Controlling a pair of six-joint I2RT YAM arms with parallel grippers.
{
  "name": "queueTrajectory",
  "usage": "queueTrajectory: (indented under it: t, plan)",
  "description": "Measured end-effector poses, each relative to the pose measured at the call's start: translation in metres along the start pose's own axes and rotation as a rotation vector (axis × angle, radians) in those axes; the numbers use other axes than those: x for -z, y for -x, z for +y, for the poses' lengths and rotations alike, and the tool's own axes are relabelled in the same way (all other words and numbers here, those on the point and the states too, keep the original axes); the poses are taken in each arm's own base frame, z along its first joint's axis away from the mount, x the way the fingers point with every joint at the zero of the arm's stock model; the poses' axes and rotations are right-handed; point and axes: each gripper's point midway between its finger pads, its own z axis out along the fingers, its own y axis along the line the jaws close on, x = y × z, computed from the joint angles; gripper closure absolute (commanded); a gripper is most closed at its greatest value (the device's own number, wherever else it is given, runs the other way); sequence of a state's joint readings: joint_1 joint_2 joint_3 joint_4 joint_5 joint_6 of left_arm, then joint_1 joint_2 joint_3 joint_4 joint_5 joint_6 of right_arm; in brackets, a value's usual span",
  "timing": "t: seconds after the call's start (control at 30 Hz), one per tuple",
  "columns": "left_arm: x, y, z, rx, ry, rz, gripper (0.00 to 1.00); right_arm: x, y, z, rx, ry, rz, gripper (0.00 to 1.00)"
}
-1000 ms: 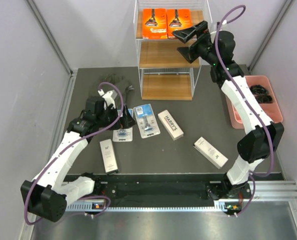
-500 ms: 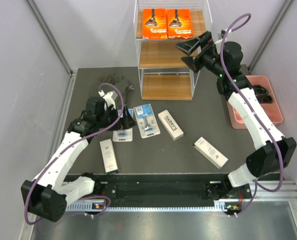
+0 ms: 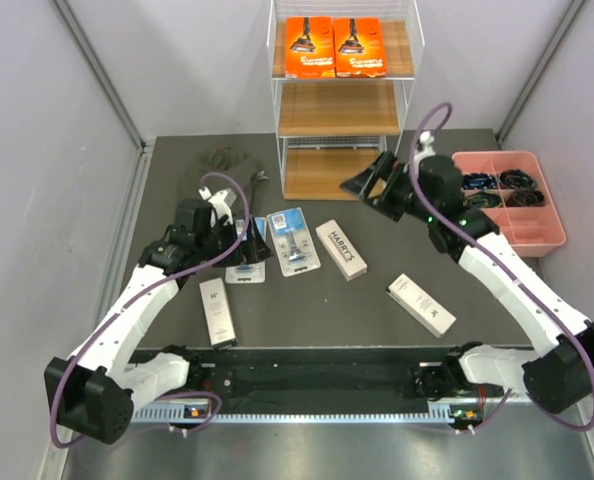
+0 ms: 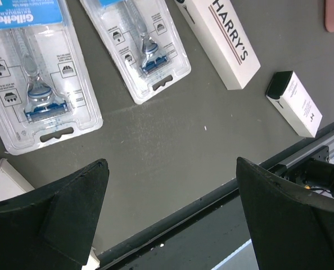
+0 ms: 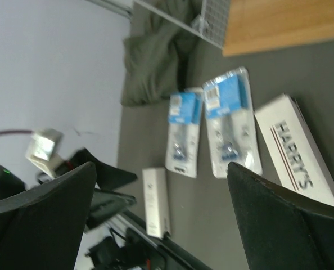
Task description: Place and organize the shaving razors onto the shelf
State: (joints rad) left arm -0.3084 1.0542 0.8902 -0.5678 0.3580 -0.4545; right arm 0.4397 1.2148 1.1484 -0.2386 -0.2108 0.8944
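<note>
My left gripper is open and the narrow razor handle fits between its fingers, so it needs to turn in line with the blister pack below it next and go down onto the razor handle [image 4: 25,54].
The white wire shelf [image 3: 339,100] holds two orange boxes [image 3: 309,47] [image 3: 358,46] side by side on its top tier. On the table lie two blue blister packs [image 3: 247,250] [image 3: 295,240] and three white boxes [image 3: 340,249] [image 3: 420,304] [image 3: 216,312]. My left gripper [image 3: 249,243] is open and empty, above the left blister pack [image 4: 37,73]. My right gripper [image 3: 369,185] is open and empty, low in front of the shelf's bottom tier [image 5: 285,22]. The right wrist view shows both blister packs [image 5: 184,132] [image 5: 230,121] and the HARRY'S box [image 5: 299,149].
A pink compartmented tray [image 3: 507,200] with dark items stands at the right. A dark crumpled cloth [image 3: 227,165] lies left of the shelf. Grey walls close in on both sides. A black rail runs along the table's near edge [image 4: 212,197].
My right arm has swung down from beside the shelf's top tier to in front of the bottom tier, still open and empty. The left arm has barely moved.
</note>
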Motion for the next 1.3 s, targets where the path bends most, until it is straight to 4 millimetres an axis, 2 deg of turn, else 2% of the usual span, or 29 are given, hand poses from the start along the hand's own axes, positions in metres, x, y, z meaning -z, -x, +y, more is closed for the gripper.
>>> queueTrajectory:
  t: [0.23,0.33,0.4,0.5,0.77,0.93,1.07,1.2,1.3]
  plan:
    - [-0.004,-0.008,0.006,0.009,0.015,0.021,0.01,0.008,-0.096,-0.071,0.085,-0.186,0.189,0.04]
    - [-0.005,-0.01,0.009,0.012,0.021,0.026,0.01,0.018,-0.128,-0.1,0.104,-0.261,0.254,0.04]
    - [-0.008,-0.011,0.01,0.014,0.023,0.031,0.01,0.023,-0.14,-0.113,0.109,-0.292,0.281,0.05]
    - [-0.011,-0.01,0.011,0.014,0.026,0.032,0.02,0.029,-0.145,-0.122,0.117,-0.315,0.285,0.05]
    - [-0.024,-0.005,0.025,0.024,0.091,0.034,0.1,0.032,-0.144,-0.122,0.127,-0.301,0.274,0.06]
    - [-0.043,0.008,0.043,0.04,0.197,0.061,0.11,0.036,-0.156,-0.135,0.116,-0.323,0.304,0.06]
    - [-0.065,0.017,0.061,0.04,0.281,0.103,0.14,0.039,-0.16,-0.138,0.113,-0.325,0.315,0.05]
    - [-0.081,0.015,0.078,0.047,0.338,0.142,0.25,0.041,-0.157,-0.133,0.114,-0.307,0.305,0.05]
    - [-0.092,0.012,0.09,0.06,0.373,0.174,0.28,0.044,-0.157,-0.132,0.113,-0.299,0.299,0.05]
